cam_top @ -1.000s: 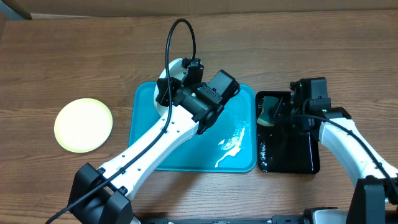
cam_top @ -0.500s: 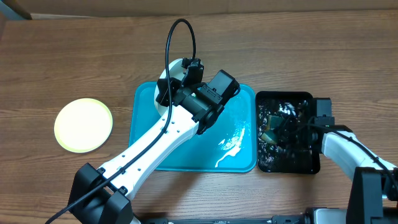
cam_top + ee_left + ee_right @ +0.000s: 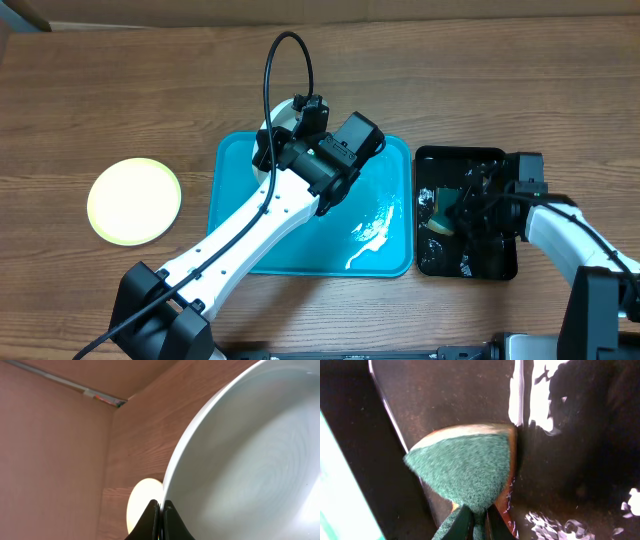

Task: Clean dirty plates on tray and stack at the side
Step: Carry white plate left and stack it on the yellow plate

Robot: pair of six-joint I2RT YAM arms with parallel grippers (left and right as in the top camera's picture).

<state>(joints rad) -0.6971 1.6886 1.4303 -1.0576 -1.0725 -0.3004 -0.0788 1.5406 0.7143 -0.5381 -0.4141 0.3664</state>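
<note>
Next, my left gripper should swing left in the overhead view, level the plate and bring it down onto the yellow-green plate (image 3: 134,202) (image 3: 143,503), since that lies beside the tray.
My left gripper (image 3: 268,150) is shut on the rim of a white plate (image 3: 281,112), holding it tilted over the far left of the turquoise tray (image 3: 235,215). In the left wrist view the plate (image 3: 250,455) fills the right side, pinched between the fingers (image 3: 161,515). A pale yellow-green plate (image 3: 134,200) lies flat on the table at the left; it also shows in the left wrist view (image 3: 142,505). My right gripper (image 3: 462,212) is shut on a green scouring sponge (image 3: 465,472) down in the black tray (image 3: 498,260). A third plate is not in view.
The black tray holds wet, glinting water (image 3: 540,390). A white smear (image 3: 372,232) lies on the turquoise tray's right part. Wooden table (image 3: 100,110) extends to the left and back. A cable (image 3: 285,50) loops above the left arm.
My right gripper moved down and slightly right from the black tray's left part toward its middle with the sponge. The black tray shifted slightly. The left arm and plate held still.
</note>
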